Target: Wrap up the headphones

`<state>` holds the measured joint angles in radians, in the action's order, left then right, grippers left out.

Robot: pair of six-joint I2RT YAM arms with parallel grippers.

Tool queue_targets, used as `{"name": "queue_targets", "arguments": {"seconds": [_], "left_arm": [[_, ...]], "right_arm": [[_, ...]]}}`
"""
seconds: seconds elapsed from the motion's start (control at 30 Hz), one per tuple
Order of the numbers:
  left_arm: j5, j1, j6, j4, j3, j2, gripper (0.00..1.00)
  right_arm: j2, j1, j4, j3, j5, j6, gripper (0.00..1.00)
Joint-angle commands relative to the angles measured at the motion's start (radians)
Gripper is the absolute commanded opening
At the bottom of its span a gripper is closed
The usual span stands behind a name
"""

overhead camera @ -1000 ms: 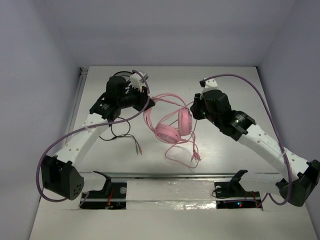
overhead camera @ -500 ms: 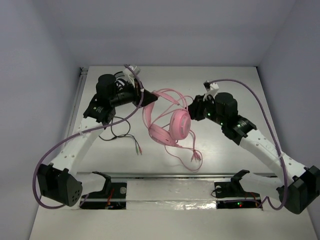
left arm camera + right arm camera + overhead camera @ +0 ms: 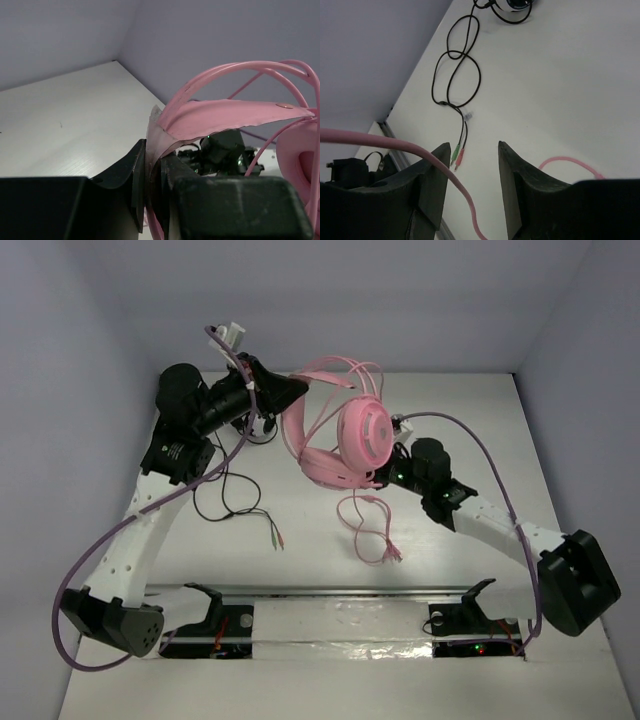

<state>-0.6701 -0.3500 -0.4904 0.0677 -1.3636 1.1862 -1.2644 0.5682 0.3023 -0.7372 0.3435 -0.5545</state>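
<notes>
My right gripper should next move down and back, then put its fingers on the thin pink cable below the earcups.
The pink headphones (image 3: 345, 445) hang in the air over the middle of the table. My left gripper (image 3: 287, 390) is shut on their flat pink headband (image 3: 225, 112), which stands pinched between the jaws (image 3: 155, 170). One earcup (image 3: 300, 160) shows at the right edge of the left wrist view. The thin pink cable (image 3: 372, 525) hangs down to the table and ends in plugs (image 3: 395, 555). My right gripper (image 3: 384, 476) sits just below the earcups. It is open (image 3: 472, 150) and holds nothing. The pink cable (image 3: 395, 145) runs across in front of its left finger.
The smaller black-and-white headphones (image 3: 252, 427) lie behind the left arm. Their black cable (image 3: 232, 502) loops toward the front and ends in green and red plugs (image 3: 457, 156). A metal rail (image 3: 340, 590) runs along the near table edge.
My left gripper has lifted the headphones up and toward the back. The right arm has swung left and come in under the earcups. More of the pink cable hangs off the table.
</notes>
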Motion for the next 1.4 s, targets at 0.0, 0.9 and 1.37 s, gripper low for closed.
{"name": "queue_targets", "arguments": {"seconds": [0.0,0.9,1.37], "left_arm": [[0.11,0.013,-0.097,0.012,-0.101,-0.013,0.0],[0.561,0.066,-0.2,0.007,-0.12,-0.031,0.0],[1.087,0.046,-0.102,0.011,0.155,0.012,0.0]], "right_arm": [[-0.021,-0.008,0.181,0.018,0.08,-0.035,0.49],[-0.224,0.277,0.235,0.19,-0.083,-0.179,0.06],[-0.193,0.683,-0.278,-0.186,-0.291,-0.113,0.0]]}}
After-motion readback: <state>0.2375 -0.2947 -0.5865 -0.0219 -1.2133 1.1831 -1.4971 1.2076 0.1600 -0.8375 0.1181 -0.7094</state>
